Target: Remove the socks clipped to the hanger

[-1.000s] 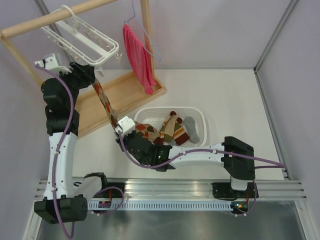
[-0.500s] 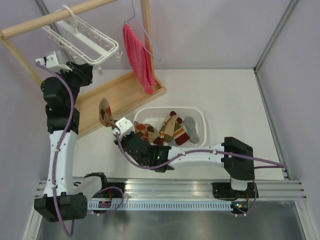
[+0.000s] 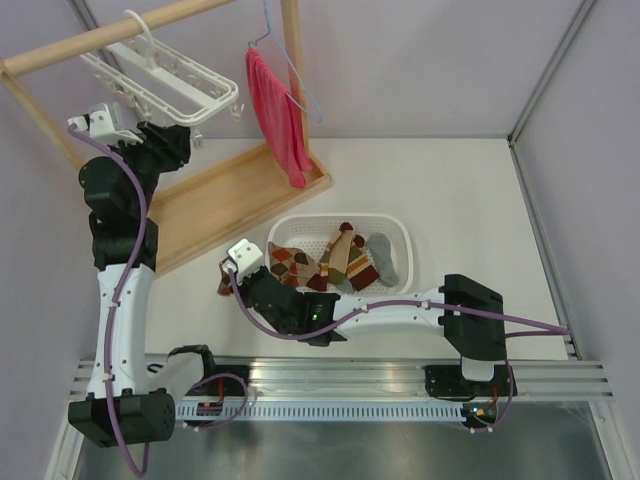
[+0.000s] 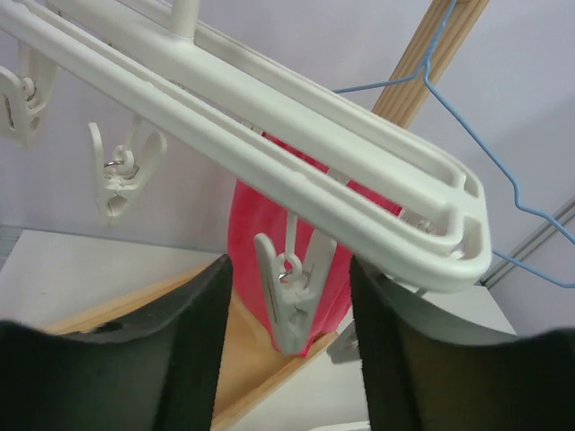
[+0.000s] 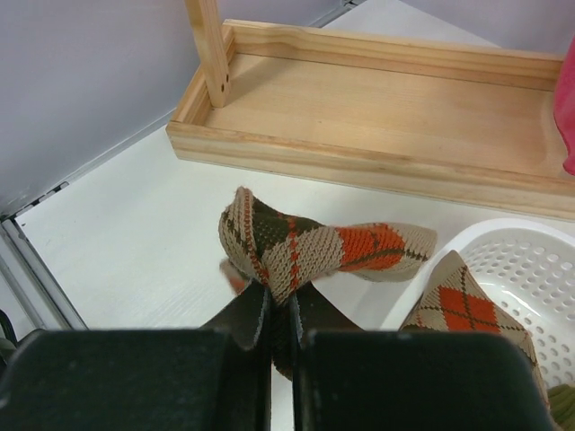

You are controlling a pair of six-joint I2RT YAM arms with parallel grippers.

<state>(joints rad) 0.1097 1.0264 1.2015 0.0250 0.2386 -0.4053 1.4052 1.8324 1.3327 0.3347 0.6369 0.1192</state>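
Observation:
I will move my right gripper to the right in the top view next, over the basket's grey sock (image 3: 381, 258), and let go of the argyle sock (image 3: 224, 286), because other socks are there.
The white hanger (image 3: 165, 75) hangs by its hook from the wooden rail; its clips dangle with no sock showing on them. My left gripper (image 3: 188, 142) is open just under the hanger. In the left wrist view one white clip (image 4: 292, 301) hangs between its fingers (image 4: 202, 341), below the hanger frame (image 4: 269, 135). My right gripper (image 3: 232, 272) is shut on an argyle sock (image 3: 224, 286), low over the table, left of the basket. In the right wrist view the sock (image 5: 305, 247) folds over the right gripper (image 5: 280, 310). Several more socks (image 3: 345, 258) lie in the basket.
A white mesh basket (image 3: 400, 225) stands mid-table; its rim (image 5: 530, 269) is right of the held sock. A wooden rack base (image 3: 230, 190) lies behind. A red cloth (image 3: 275, 110) hangs on a blue wire hanger (image 4: 485, 153).
The argyle sock, stretched from the hanger to my right gripper, came free of its clip and collapsed onto the gripper. My right gripper moved slightly left and lower. The left arm barely moved.

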